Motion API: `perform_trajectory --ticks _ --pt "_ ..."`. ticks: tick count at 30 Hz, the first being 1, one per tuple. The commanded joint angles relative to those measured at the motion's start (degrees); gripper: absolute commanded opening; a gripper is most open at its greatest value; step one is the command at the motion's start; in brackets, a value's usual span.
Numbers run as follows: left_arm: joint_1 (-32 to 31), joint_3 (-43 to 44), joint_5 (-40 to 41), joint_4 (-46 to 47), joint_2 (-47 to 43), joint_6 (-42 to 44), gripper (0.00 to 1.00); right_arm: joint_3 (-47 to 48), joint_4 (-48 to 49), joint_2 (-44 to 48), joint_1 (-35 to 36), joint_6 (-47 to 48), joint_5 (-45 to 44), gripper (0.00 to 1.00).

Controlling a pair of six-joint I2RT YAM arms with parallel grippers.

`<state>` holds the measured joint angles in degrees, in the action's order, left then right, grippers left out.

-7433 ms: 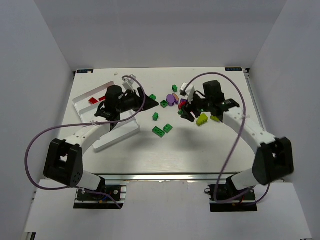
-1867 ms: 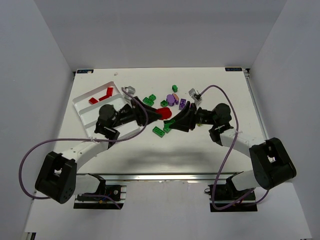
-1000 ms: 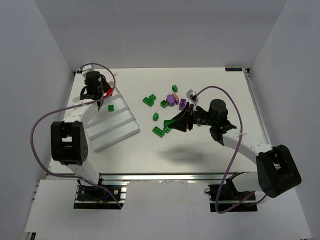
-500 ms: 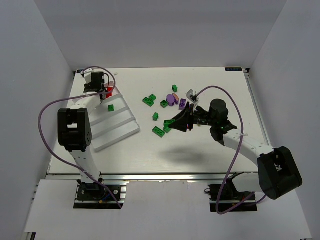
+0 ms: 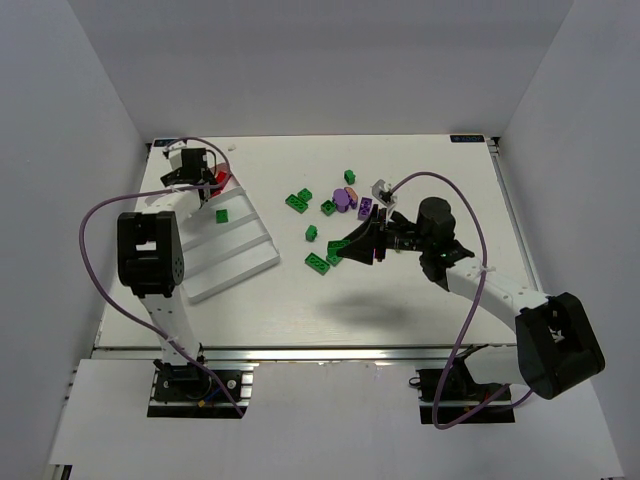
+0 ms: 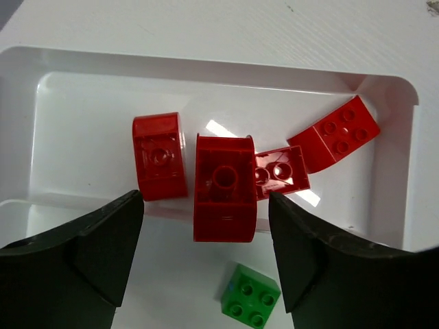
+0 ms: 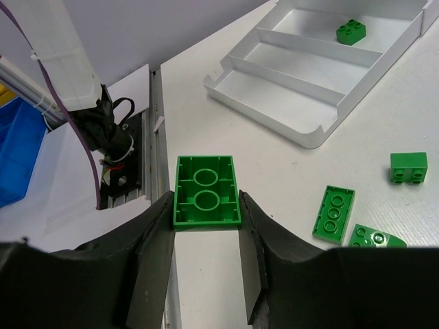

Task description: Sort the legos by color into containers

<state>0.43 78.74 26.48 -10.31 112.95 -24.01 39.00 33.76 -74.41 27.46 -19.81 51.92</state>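
The right gripper goes left in the top view next, then down to release the lego, since a green brick sits in the tray's second compartment (image 5: 236, 211) (image 7: 384, 36), its goal.
My left gripper (image 5: 203, 180) (image 6: 204, 236) is open over the far end compartment of the white tray (image 5: 240, 275) (image 6: 82, 103). A rounded red brick (image 6: 224, 188) lies between the spread jaws without touching them. Its near end overlaps the ridge. Three more red bricks (image 6: 159, 156) lie beside it, and a green brick (image 6: 250, 298) (image 5: 221, 215) sits in the second compartment. My right gripper (image 5: 347, 250) (image 7: 206, 205) is shut on a green brick (image 7: 206, 190), underside towards the camera, held above the table.
Loose green bricks (image 5: 297, 200) (image 5: 318, 262) (image 7: 333, 212), purple bricks (image 5: 342, 198) and a pinkish one (image 5: 351, 191) lie on the table between the arms. In the right wrist view the tray (image 7: 309, 140) lies ahead, and the table's near edge with a rail (image 7: 134, 157) is to the left.
My left arm carried the rounded red brick from the table's middle to the tray's far compartment and let it go. My right gripper has closed on the green brick and lifted it.
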Motion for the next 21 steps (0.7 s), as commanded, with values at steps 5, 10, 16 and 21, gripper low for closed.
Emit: perform_trajectory --ticks 5,10,16,21 --pt "1.9 1.4 -4.4 -0.9 -6.9 -0.7 0.84 4.6 -3.3 -1.0 1.0 5.1 -1.1 0.00" --pt "1.9 -5.2 -8.1 4.8 -17.1 -1.6 0.47 7.7 -10.0 -2.9 3.1 11.4 -2.9 0.00" --pt "1.9 -11.9 -10.4 7.8 -26.1 -5.3 0.00 15.2 -23.5 -7.0 9.7 25.4 -11.6 0.00" --pt "1.9 -21.3 -26.8 20.6 -37.6 -5.3 0.00 30.7 -34.0 -20.0 14.5 39.8 -19.9 0.00"
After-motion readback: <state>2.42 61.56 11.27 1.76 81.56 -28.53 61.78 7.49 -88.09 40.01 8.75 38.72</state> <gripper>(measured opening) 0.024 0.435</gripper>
